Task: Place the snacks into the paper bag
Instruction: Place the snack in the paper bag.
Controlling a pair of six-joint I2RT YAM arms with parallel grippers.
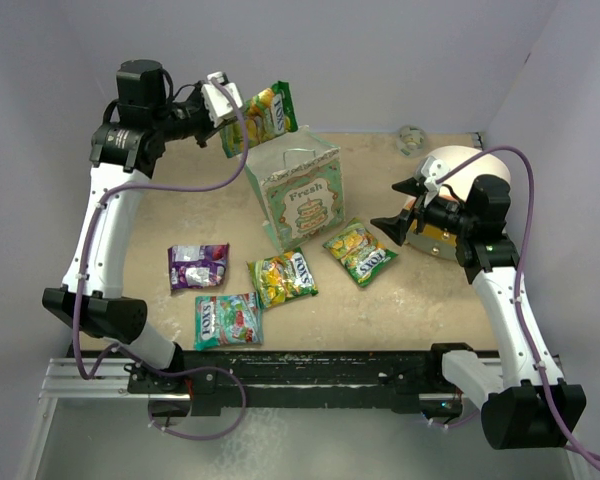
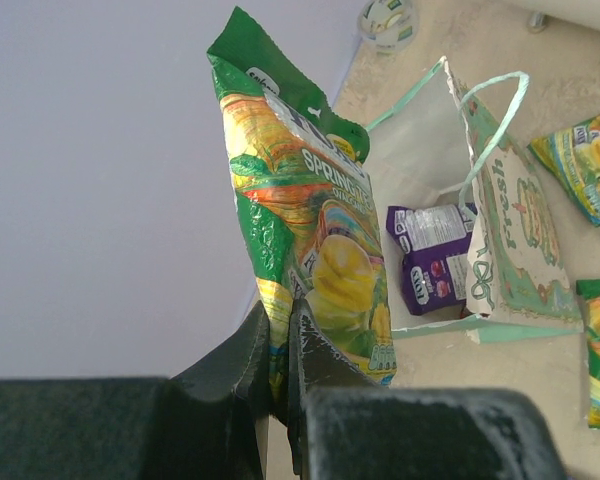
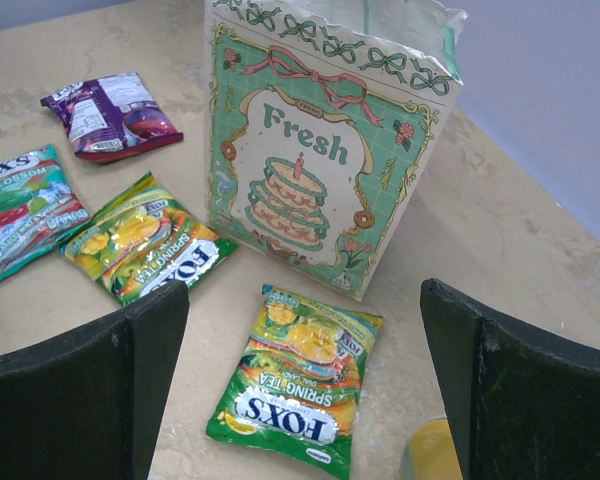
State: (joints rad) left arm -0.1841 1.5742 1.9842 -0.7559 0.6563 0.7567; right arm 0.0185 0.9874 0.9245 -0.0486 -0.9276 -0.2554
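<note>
My left gripper's yellow-green packet still hangs outside the bag. My left gripper will next go to the right in the top view and down into the bag's opening [image 1: 289, 158] [image 2: 416, 150] to release it.
My left gripper [image 1: 227, 118] is shut on a yellow-green snack packet [image 1: 267, 112] and holds it in the air above the back left of the mint-green paper bag [image 1: 302, 195]; the packet also shows in the left wrist view [image 2: 310, 230]. The bag's mouth [image 2: 420, 160] is open, with a purple packet [image 2: 435, 262] inside. My right gripper [image 1: 402, 205] is open and empty, right of the bag, above a yellow-green packet [image 3: 298, 375]. On the table lie a second yellow-green packet [image 1: 283, 277], a purple packet [image 1: 198, 266] and a teal-and-red packet [image 1: 227, 320].
A large cream-and-orange cylinder [image 1: 450, 165] lies at the right behind my right arm. A small clear round object [image 1: 412, 139] sits at the back edge. Grey walls close in the back and both sides.
</note>
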